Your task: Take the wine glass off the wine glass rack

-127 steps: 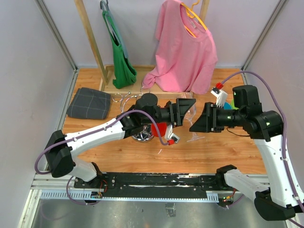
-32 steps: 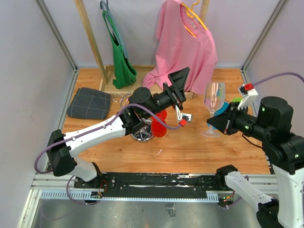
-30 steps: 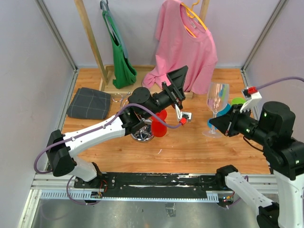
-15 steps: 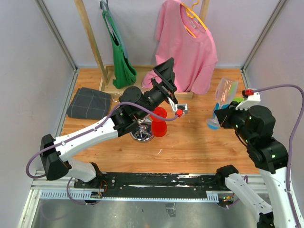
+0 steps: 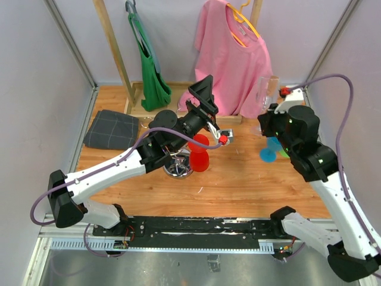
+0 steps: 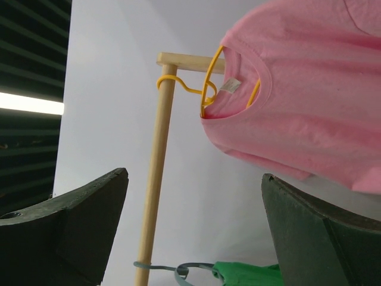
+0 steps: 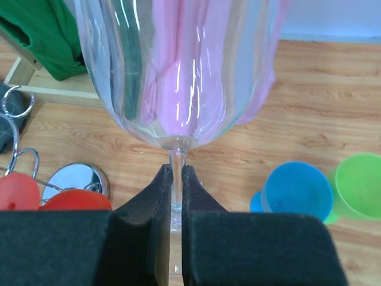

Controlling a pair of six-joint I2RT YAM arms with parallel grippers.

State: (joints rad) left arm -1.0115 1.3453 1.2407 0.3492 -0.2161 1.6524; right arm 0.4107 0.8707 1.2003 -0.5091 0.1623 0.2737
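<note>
My right gripper will next lower to the left in the top view and release the glass [image 5: 268,90] between red and blue cups, where the tabletop is clear.
My right gripper [image 5: 265,121] is shut on the stem of the clear wine glass [image 5: 268,90] and holds it in the air at the back right, in front of the pink shirt. In the right wrist view the bowl [image 7: 178,65] fills the top and the stem sits between the pads [image 7: 156,196]. The wine glass rack stands left of centre, with its chrome base [image 5: 178,170] and wire rings [image 5: 152,125]; its base [image 7: 74,179] also shows in the right wrist view. My left gripper [image 5: 200,95] is open, empty, and raised above the rack, pointing up at the back wall [image 6: 193,226].
One red cup hangs upside down on the rack. A blue cup [image 5: 268,155] and a green cup [image 7: 360,185] stand on the table under my right arm. A pink shirt [image 5: 232,59] and a green sleeveless top [image 5: 153,77] hang on a wooden frame. A grey cloth [image 5: 112,129] lies at the left.
My right arm has carried the wine glass away from the rack, up and toward the back right. My left gripper let go, opened and rose to point upward.
</note>
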